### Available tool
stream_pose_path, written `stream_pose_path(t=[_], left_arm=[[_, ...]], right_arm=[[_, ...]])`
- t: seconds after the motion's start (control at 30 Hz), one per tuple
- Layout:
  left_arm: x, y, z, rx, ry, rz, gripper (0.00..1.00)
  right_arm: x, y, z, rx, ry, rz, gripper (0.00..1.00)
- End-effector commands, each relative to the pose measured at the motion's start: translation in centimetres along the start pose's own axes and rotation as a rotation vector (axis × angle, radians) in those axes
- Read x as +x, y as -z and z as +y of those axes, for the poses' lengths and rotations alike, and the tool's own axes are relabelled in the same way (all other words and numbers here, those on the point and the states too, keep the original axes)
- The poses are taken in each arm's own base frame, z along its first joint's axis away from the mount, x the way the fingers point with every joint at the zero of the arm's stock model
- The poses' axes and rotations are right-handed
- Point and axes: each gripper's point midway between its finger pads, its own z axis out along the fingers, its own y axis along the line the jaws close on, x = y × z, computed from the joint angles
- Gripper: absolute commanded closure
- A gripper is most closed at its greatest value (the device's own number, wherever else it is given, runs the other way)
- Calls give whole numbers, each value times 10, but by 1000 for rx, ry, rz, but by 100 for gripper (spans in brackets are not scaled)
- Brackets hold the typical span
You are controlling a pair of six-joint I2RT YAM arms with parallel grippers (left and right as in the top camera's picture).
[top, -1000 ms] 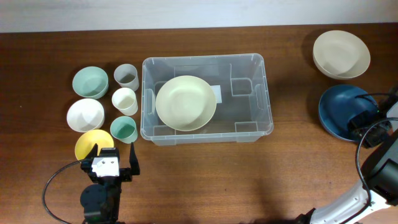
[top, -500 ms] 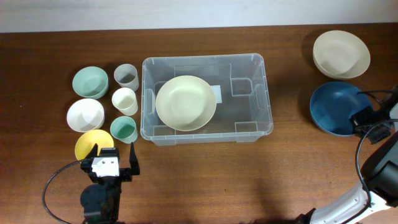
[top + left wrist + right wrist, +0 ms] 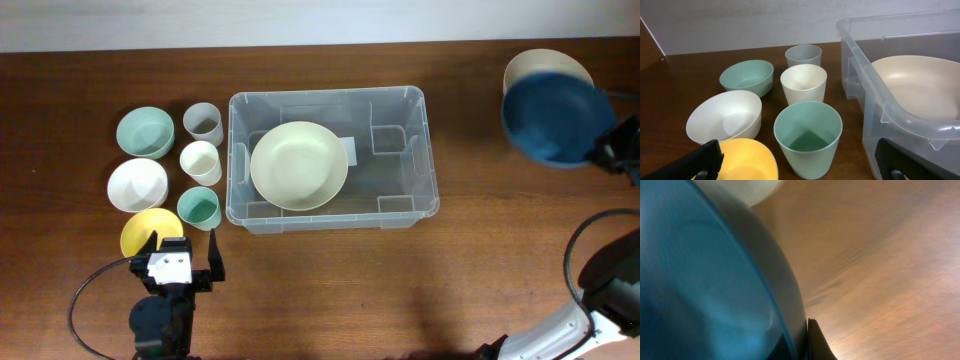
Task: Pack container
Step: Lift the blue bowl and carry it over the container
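Observation:
The cream bowl [image 3: 298, 165] is empty and on the left in the overhead view. My right gripper should go there next, lower the blue bowl [image 3: 555, 118] into it, then let go.
The clear plastic container [image 3: 410, 205] stands mid-table with a pale cream bowl [image 3: 298, 165] inside; both also show in the left wrist view, container [image 3: 875, 100] and bowl [image 3: 912, 85]. My right gripper [image 3: 604, 152] is shut on the rim of a dark blue bowl [image 3: 555, 118] and holds it in the air at the far right, partly over a beige bowl [image 3: 530, 62]. The blue bowl [image 3: 705, 280] fills the left half of the right wrist view. My left gripper [image 3: 180, 262] is open and empty at the front left, just in front of a yellow bowl [image 3: 145, 230].
At the left stand a green bowl [image 3: 144, 131], a white bowl [image 3: 137, 184], a grey cup [image 3: 202, 122], a cream cup [image 3: 200, 161] and a teal cup [image 3: 199, 208]. The teal cup [image 3: 807, 137] sits close in front of my left fingers.
My right gripper has lifted the blue bowl off the table and carried it toward the far edge, over the beige bowl. The left arm has not moved.

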Motion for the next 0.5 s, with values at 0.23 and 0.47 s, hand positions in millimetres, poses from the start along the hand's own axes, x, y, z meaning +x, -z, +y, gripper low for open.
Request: stream_pose_path(t=[0.23,0.47], left_arm=[[3,0,-2,11,-14,5,1],[3,0,-2,12,-14,5,1]], right_arm=[[77,79,139,-379,402,-12,96],[167,40,209,-324,710,111,96]])
